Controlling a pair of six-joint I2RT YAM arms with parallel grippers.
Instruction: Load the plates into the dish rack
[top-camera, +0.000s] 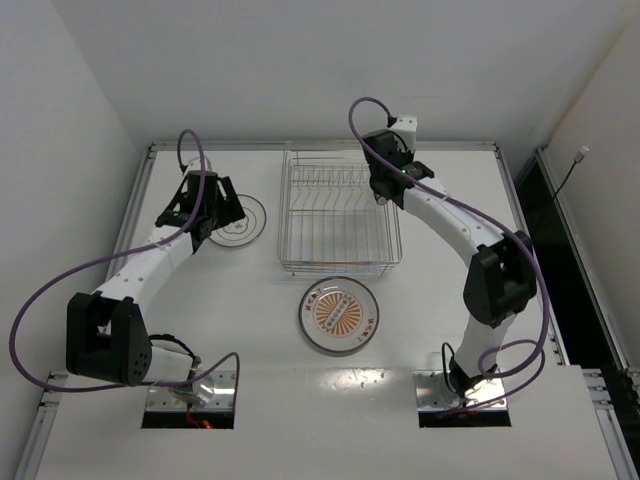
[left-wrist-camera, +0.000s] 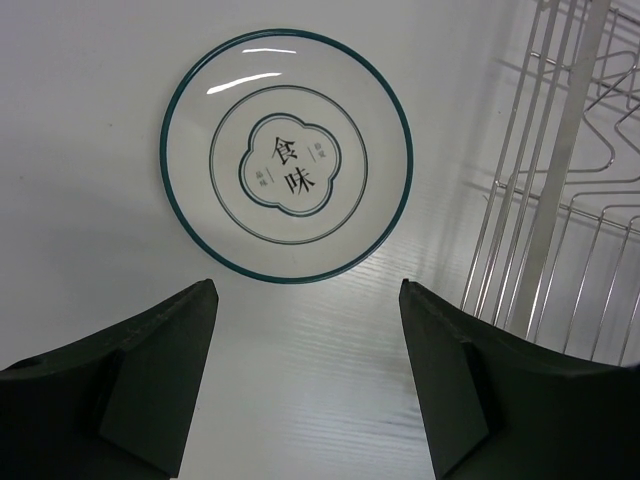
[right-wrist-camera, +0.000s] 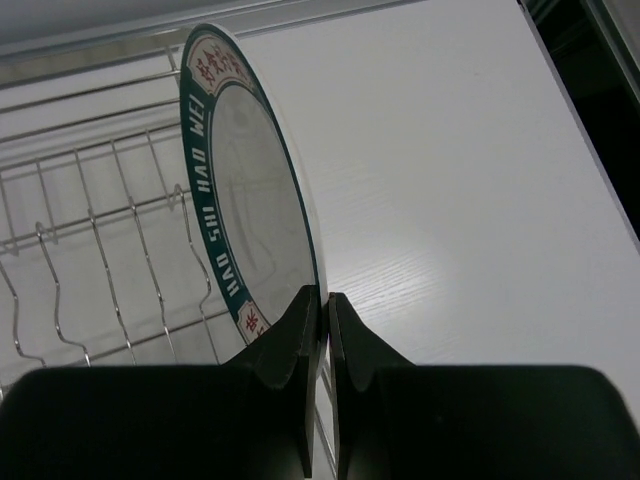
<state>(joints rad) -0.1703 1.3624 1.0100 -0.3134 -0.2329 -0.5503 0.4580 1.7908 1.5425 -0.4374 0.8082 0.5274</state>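
The green-rimmed plate needs to go between the rack's end wires, so my right gripper should lower it first and then release its rim.
A white plate with thin dark rings (left-wrist-camera: 287, 155) lies flat on the table, left of the dish rack (top-camera: 340, 264). My left gripper (left-wrist-camera: 308, 285) hovers open just at its near edge, nothing between the fingers. In the top view that gripper (top-camera: 212, 212) partly covers this plate (top-camera: 243, 222). My right gripper (right-wrist-camera: 325, 293) is shut on the rim of the green-rimmed plate (right-wrist-camera: 255, 190), holding it upright on edge over the right end of the rack (right-wrist-camera: 90, 220). The orange sunburst plate (top-camera: 339, 316) lies flat in front of the rack.
The rack's wire side (left-wrist-camera: 545, 200) stands close to the right of my left gripper. White walls enclose the table on the left and back. The table's right edge (top-camera: 525, 220) drops to a dark gap.
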